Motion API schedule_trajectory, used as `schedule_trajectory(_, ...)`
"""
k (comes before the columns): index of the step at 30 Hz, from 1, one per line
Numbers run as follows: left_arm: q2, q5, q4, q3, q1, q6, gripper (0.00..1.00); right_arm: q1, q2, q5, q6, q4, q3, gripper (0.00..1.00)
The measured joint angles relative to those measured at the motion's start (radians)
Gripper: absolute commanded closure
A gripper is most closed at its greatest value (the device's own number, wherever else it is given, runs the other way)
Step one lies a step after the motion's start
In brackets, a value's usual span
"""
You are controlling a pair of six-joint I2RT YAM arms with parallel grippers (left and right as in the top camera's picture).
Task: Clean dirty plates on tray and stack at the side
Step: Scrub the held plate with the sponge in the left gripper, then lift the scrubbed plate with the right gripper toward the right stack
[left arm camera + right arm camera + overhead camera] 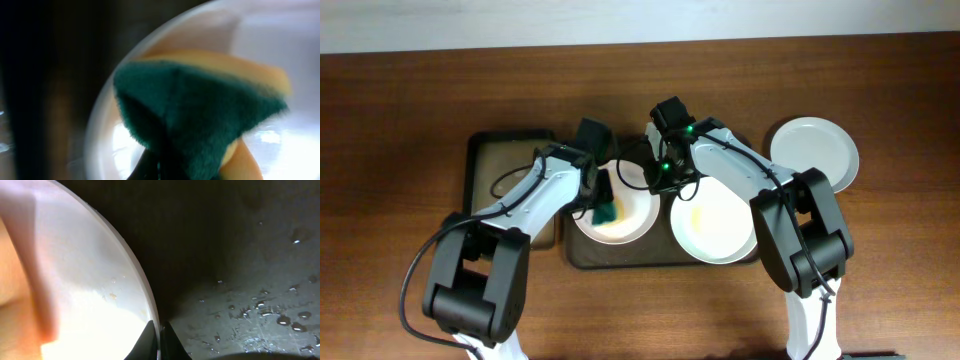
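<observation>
The right gripper lifts the white plate's rim over the third plate [814, 156] next, then lowers and releases. That plate lies off the tray, right of this gripper in the overhead view.
A white plate [625, 222] lies on the left half of the dark tray [620, 258]. My left gripper [600, 197] is shut on a green-and-yellow sponge [606, 212] and presses it into this plate. In the left wrist view the sponge [200, 110] fills the frame over the plate [280, 35]. My right gripper [657, 185] is shut on the plate's right rim. The right wrist view shows its fingers [159, 335] pinching the rim of the plate [85, 290] over the wet tray [250, 280]. A second plate [715, 225] with a yellow smear lies on the tray's right half. A third plate [815, 150] lies on the table at the right.
A smaller narrow dark tray [500, 165] lies left of the large tray, under my left arm. The wooden table [400, 120] extends all round. Both arms cross over the tray's rear edge.
</observation>
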Motion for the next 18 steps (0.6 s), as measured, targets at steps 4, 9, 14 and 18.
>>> schedule_trajectory(4,-0.032,-0.18,-0.087,0.001,-0.004,-0.04,1.0,0.009,0.0,-0.027,0.001,0.007,0.0,0.96)
schedule_trajectory(9,-0.149,-0.303,-0.111,0.001,0.001,-0.075,1.0,0.005,0.0,-0.013,0.004,0.013,0.0,0.96)
schedule_trajectory(14,-0.399,-0.283,-0.117,0.002,0.033,-0.116,1.0,-0.001,0.0,0.0,0.003,0.004,0.002,0.96)
schedule_trajectory(18,-0.578,-0.245,-0.162,0.006,0.12,-0.129,1.0,-0.001,-0.005,0.013,0.002,-0.03,0.044,0.96)
